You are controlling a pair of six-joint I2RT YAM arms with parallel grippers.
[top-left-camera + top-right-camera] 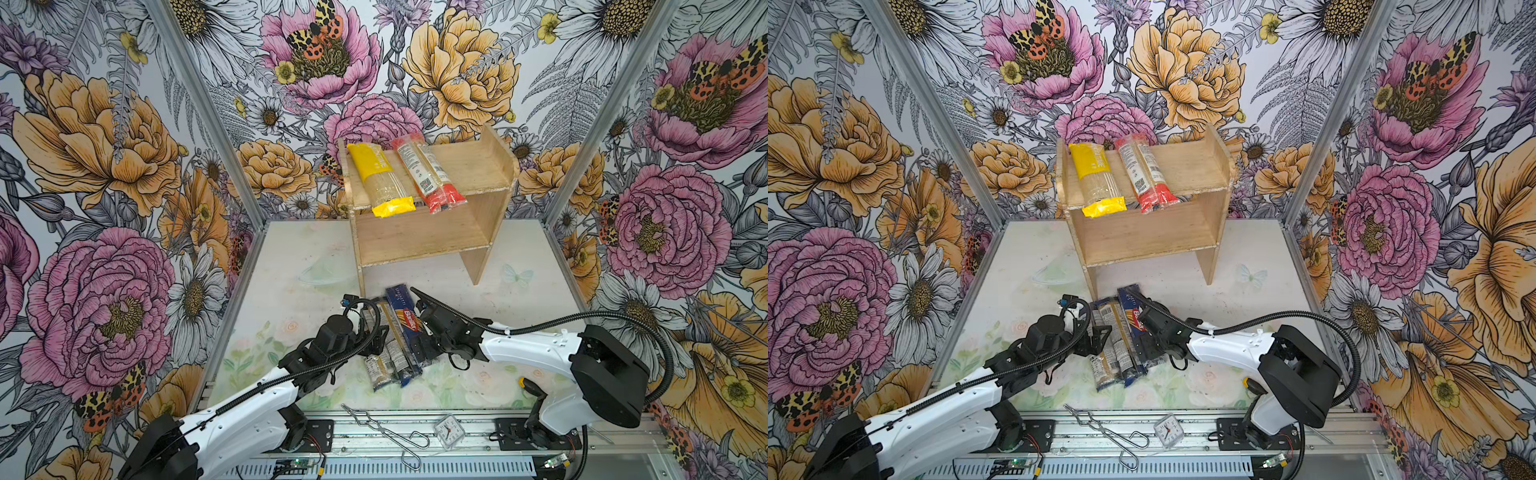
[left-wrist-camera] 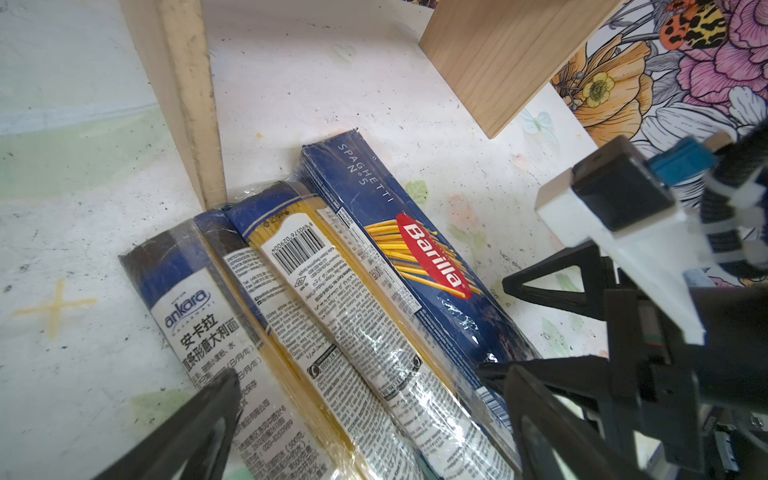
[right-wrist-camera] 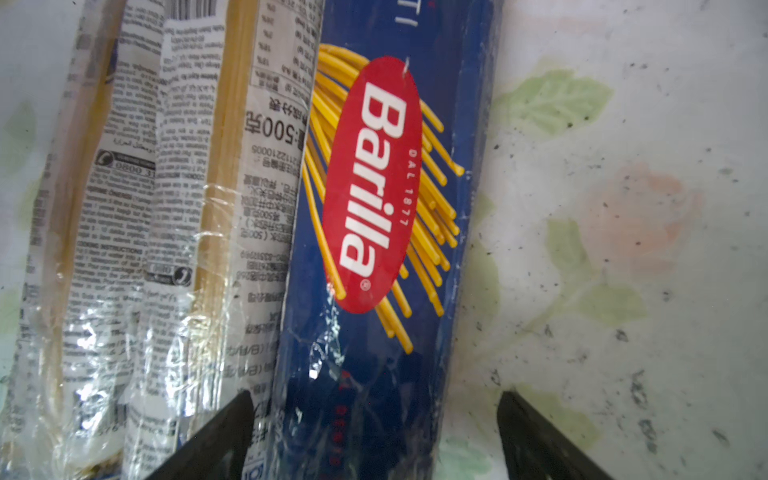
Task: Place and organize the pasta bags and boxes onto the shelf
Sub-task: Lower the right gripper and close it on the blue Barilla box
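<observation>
My right gripper moves down and slightly toward the slim packs next, over the Barilla pack's near part, because its open fingers already straddle both long sides.
The wooden shelf (image 1: 469, 166) (image 1: 1187, 166) stands at the back. A yellow-ended pack (image 1: 380, 178) (image 1: 1098, 178) and a red-ended pack (image 1: 428, 178) (image 1: 1146, 174) lie on its upper tier. Three packs lie side by side on the table: dark blue Barilla (image 1: 409, 326) (image 2: 415, 257) (image 3: 374, 208) and two slim clear ones (image 1: 384, 349) (image 2: 332, 299) (image 2: 199, 324). My left gripper (image 1: 370, 338) (image 2: 374, 424) hangs open over the slim packs. The right gripper (image 1: 424, 351) (image 3: 374, 440) straddles the Barilla pack, open, with a gap on one side.
One shelf leg (image 2: 187, 104) stands right at the far ends of the slim packs. Metal tongs (image 1: 386, 432) and a small clock (image 1: 449, 432) lie on the front rail. Floral walls close in on both sides and behind.
</observation>
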